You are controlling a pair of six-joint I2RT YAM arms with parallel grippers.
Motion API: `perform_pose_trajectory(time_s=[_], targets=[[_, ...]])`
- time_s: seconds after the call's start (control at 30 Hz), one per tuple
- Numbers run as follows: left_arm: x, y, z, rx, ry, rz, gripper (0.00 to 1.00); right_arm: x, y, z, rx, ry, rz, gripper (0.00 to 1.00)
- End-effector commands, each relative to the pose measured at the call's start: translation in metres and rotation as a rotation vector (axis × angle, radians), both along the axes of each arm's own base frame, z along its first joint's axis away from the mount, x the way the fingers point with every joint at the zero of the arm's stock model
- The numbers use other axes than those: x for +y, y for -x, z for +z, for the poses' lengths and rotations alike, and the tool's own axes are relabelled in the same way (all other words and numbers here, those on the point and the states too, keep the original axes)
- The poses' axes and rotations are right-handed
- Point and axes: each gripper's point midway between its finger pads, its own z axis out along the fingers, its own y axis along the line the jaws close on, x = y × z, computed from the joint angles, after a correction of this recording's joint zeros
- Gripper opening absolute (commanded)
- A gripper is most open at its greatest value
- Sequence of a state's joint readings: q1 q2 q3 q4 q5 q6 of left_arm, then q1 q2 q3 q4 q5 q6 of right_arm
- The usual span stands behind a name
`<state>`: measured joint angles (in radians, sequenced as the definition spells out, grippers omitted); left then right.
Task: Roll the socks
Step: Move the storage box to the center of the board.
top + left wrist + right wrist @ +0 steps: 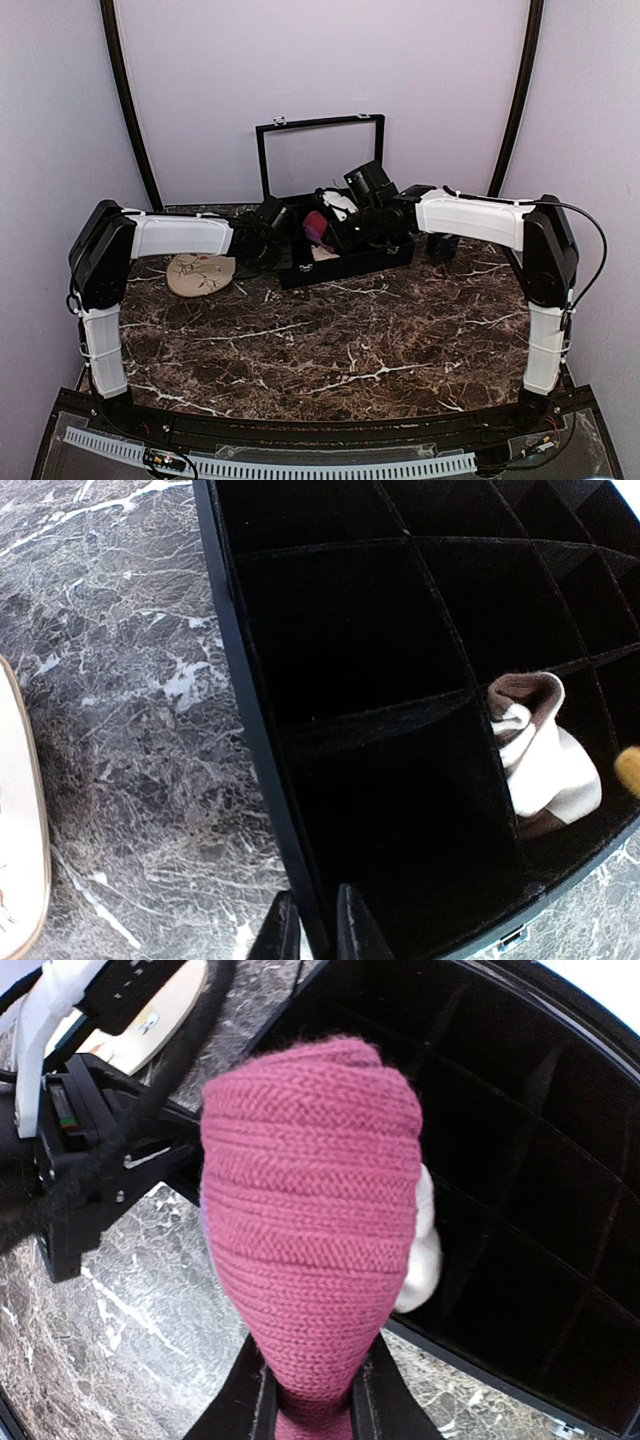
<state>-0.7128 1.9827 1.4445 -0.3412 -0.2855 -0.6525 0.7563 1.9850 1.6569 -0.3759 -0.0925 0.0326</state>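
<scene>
My right gripper goes down to the left in the top view next and releases the magenta sock, as the empty corner compartment [299, 254] lies there.
A rolled magenta sock [310, 1210] is held above the left edge of the black compartment box [350, 262], with my right gripper [312, 1385] shut on its lower end. In the top view that sock [318, 227] shows just left of the right gripper [338, 232]. A cream sock with a brown band [540, 760] lies bundled in one compartment and peeks out behind the magenta one [425, 1250]. My left gripper [317, 895] is shut on the box's left wall [255, 730], one finger outside it and one inside.
The box's lid [320, 125] stands open at the back. A round beige floral disc [200, 273] lies on the marble left of the box, and its edge shows in the left wrist view [15, 830]. Dark marble table [350, 350] stretches in front.
</scene>
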Motion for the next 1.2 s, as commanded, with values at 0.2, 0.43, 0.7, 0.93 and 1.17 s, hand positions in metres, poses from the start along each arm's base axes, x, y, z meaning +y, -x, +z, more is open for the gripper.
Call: perform_pose_trajectory(time_s=[0.2, 0.43, 0.7, 0.93, 1.17], targets=[[-0.037, 0.094, -0.032, 0.200, 0.002, -0.228, 0.00, 0.016, 0.020, 0.006, -0.027, -0.004, 0.048, 0.00], [-0.035, 0.116, -0.032, 0.214, 0.003, -0.230, 0.00, 0.024, 0.034, 0.000, -0.021, 0.009, 0.073, 0.00], [-0.035, 0.138, -0.023, 0.211, 0.020, -0.220, 0.00, 0.029, 0.056, -0.019, -0.013, 0.063, 0.103, 0.00], [-0.036, 0.148, -0.013, 0.200, 0.035, -0.208, 0.00, 0.029, 0.078, -0.044, 0.001, 0.139, 0.130, 0.00], [-0.025, 0.143, 0.018, 0.124, 0.064, -0.151, 0.23, 0.026, 0.094, -0.064, 0.023, 0.211, 0.147, 0.00]])
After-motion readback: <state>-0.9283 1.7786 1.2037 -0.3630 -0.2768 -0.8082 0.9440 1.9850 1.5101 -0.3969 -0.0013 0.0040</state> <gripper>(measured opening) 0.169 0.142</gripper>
